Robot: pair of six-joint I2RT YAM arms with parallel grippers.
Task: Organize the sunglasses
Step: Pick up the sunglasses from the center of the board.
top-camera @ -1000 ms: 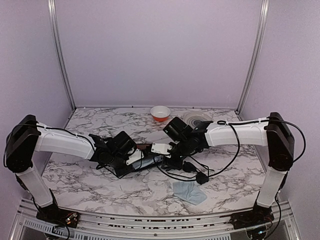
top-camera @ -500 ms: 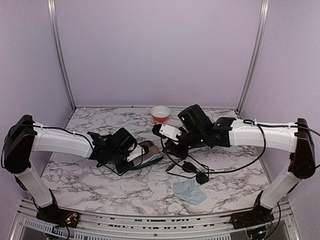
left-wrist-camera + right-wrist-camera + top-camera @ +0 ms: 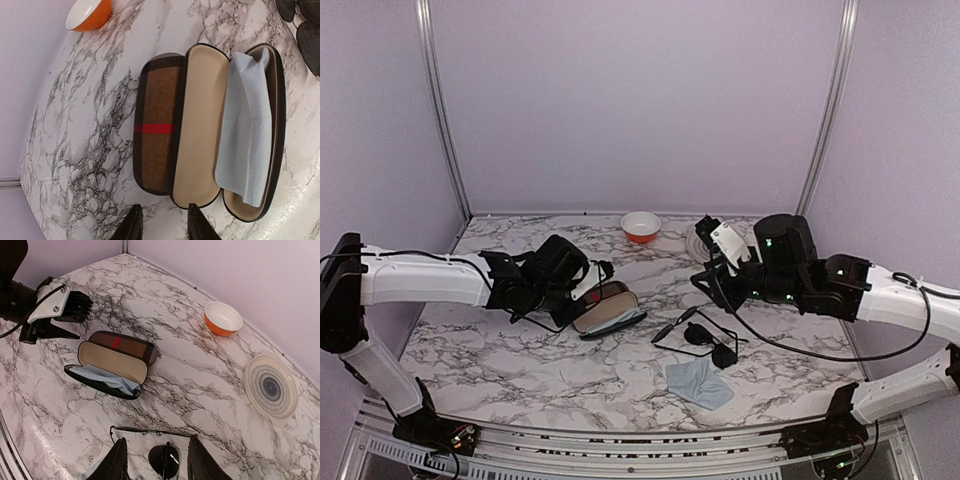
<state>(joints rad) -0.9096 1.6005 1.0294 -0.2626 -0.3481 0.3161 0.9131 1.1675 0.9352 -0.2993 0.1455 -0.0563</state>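
Observation:
I should lower my right gripper next and pull it back onto the temple arm's end (image 3: 735,344) (image 3: 165,464) beside the near round lens, because it is closer to my base than my fingers are.
The sunglasses (image 3: 698,334) lie on the marble in the middle, thin black frame and dark lenses, temple arms unfolded. In the right wrist view the sunglasses (image 3: 165,458) sit right below and between my open fingers. My right gripper (image 3: 708,272) (image 3: 157,464) hovers above them, open and empty. The brown plaid case (image 3: 608,308) (image 3: 157,125) (image 3: 112,362) lies open to their left, with a light blue cloth (image 3: 247,135) in its lower half. My left gripper (image 3: 570,312) (image 3: 164,227) is open and empty just off the case's end.
An orange bowl (image 3: 640,226) (image 3: 223,318) stands at the back. A pale ringed plate (image 3: 270,386) lies to its right. A second blue cloth (image 3: 698,383) lies near the front, below the sunglasses. Walls close off the back and both sides.
Both grippers were at the case a second ago. The case now lies open. My right arm has pulled back to the right and risen over the sunglasses. My left gripper has backed off slightly.

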